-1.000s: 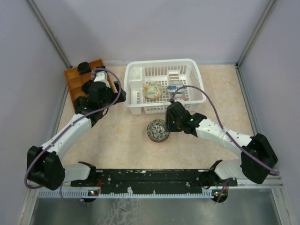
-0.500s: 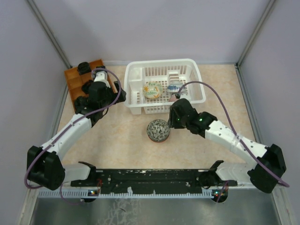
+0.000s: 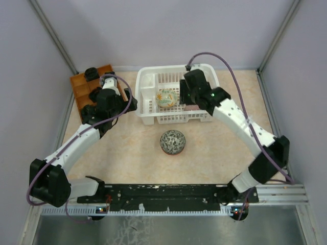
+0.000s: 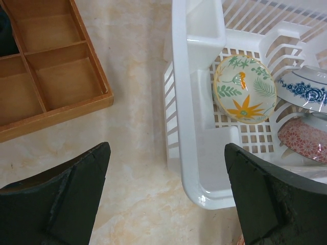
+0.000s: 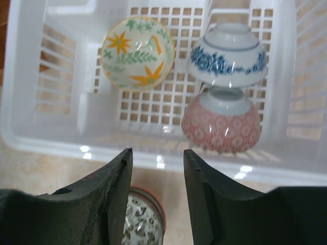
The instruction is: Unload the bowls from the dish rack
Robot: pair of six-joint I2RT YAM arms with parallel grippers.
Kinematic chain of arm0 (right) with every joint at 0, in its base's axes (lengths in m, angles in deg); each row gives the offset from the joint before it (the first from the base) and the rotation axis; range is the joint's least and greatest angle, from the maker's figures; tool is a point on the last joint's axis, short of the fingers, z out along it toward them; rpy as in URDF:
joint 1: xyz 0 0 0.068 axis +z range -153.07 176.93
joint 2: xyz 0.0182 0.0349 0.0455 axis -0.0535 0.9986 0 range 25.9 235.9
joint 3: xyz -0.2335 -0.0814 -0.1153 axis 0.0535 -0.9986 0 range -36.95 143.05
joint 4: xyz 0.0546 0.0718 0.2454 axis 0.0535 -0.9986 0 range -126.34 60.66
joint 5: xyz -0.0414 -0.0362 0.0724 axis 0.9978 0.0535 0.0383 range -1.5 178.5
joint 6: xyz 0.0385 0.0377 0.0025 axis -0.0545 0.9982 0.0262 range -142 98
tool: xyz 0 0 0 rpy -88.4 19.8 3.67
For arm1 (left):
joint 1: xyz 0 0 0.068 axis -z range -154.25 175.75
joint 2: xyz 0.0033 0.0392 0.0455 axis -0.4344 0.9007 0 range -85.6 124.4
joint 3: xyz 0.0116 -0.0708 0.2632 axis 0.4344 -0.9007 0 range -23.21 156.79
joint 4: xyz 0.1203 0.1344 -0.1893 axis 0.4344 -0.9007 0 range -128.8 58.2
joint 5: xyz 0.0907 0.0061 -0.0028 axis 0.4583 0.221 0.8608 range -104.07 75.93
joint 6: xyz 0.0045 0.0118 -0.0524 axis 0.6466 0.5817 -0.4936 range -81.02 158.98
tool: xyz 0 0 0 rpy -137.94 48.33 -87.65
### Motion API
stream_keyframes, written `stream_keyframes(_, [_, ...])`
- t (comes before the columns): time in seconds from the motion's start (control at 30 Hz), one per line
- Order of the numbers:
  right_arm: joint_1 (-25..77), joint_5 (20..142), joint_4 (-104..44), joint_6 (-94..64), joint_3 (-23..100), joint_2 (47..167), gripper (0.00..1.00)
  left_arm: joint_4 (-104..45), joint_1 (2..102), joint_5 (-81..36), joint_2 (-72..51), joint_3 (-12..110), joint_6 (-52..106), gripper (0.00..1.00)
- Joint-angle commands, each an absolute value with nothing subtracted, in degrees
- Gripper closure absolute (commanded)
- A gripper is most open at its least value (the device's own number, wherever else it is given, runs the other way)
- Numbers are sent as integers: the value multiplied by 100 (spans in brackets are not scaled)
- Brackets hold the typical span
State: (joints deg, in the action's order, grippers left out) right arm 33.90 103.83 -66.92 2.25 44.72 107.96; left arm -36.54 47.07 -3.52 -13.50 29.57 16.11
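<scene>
The white bowl with orange flowers is below the robot's right gripper, to the left in the top view, so the gripper will next go down there onto the flowered bowl's rim at the open gap by the blue-patterned bowl (image 5: 228, 53).
The white dish rack (image 3: 153, 81) stands at the back centre of the table. It holds a white bowl with orange flowers (image 3: 166, 98) (image 5: 137, 52) (image 4: 245, 95), a blue-patterned bowl (image 5: 228, 53) (image 4: 304, 92) and an orange-red patterned bowl (image 5: 222, 120) (image 4: 304, 139). A dark grey-and-white patterned bowl (image 3: 172, 142) (image 5: 143, 222) sits on the table in front of the rack. My right gripper (image 3: 185, 100) (image 5: 157, 153) is open and empty above the rack's front wall. My left gripper (image 3: 131, 104) (image 4: 167, 150) is open and empty beside the rack's left front corner.
An orange-brown compartment tray (image 3: 84, 87) (image 4: 46, 87) with small dark items lies at the back left, close to the left gripper. The right arm covers the rack's right half in the top view. Grey walls enclose the table.
My right gripper has moved from beside the dark bowl on the table up and back to over the rack. The dark bowl stays on the table. The left arm has not moved.
</scene>
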Motion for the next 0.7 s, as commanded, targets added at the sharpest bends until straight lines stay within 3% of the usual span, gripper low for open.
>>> stream_keyframes(0.0, [3019, 10085, -6928, -516, 6006, 12251, 55, -3531, 4692, -237, -1339, 2985, 1662, 1])
stream_keyframes(0.33, [2871, 10230, -7696, -807, 8828, 14914, 55, -3440, 4701, -236, -1419, 2981, 1630, 1])
stream_keyframes(0.67, [2822, 10324, -7652, -864, 9189, 15674, 55, -3419, 4696, -196, -1357, 2975, 1648, 1])
